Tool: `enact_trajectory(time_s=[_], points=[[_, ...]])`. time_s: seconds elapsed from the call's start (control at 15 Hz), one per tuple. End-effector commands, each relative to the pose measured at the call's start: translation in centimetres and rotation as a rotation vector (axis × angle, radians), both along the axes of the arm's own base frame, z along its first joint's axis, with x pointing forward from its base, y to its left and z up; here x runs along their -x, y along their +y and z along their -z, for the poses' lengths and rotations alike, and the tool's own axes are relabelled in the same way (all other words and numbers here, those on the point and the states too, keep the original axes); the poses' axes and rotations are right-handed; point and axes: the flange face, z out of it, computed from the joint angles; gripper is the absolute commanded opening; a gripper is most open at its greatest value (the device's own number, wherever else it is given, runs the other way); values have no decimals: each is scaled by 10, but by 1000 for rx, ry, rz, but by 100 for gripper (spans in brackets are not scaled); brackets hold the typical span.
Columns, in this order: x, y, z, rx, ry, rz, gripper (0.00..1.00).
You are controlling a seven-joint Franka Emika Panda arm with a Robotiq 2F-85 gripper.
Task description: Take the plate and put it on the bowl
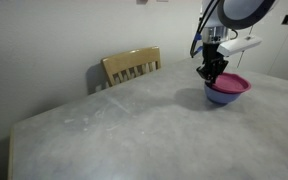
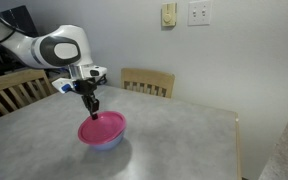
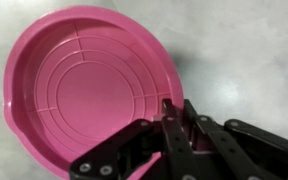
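Observation:
My gripper holds the plate, which sticks out over one side of the bowl. My gripper will next move the plate toward the bowl's middle [image 1: 224, 88] and then release it.
The magenta-pink plate [image 3: 84, 85] lies on top of the periwinkle-blue bowl [image 1: 222, 97], near a table edge. The plate and bowl show in both exterior views: plate [image 1: 230, 83] [image 2: 102, 127], bowl [image 2: 108, 143]. In the wrist view the bowl is hidden under the plate. My gripper [image 3: 178, 106] points down at the plate's rim, with one finger inside the rim and one outside. The fingers are close together on the rim. The gripper also shows in both exterior views [image 1: 212, 72] [image 2: 91, 106].
The grey stone-look table [image 1: 114, 125] [image 2: 174, 130] carries only the bowl and plate. Wooden chairs stand at the table's edges [image 1: 132, 66] [image 2: 149, 80] [image 2: 9, 88]. A wall with switch plates [image 2: 199, 12] is behind.

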Motion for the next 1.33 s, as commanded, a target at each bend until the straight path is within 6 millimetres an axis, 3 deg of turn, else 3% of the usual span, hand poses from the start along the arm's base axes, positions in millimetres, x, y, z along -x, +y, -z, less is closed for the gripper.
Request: enact_trajectory(time_s=[0.0,0.8,1.27], points=[[4,-10,1,-18,-16,-18,3],[-14,2,21,-68,-14,-129,3],[-10,4,22,-67,-13,-128,3]])
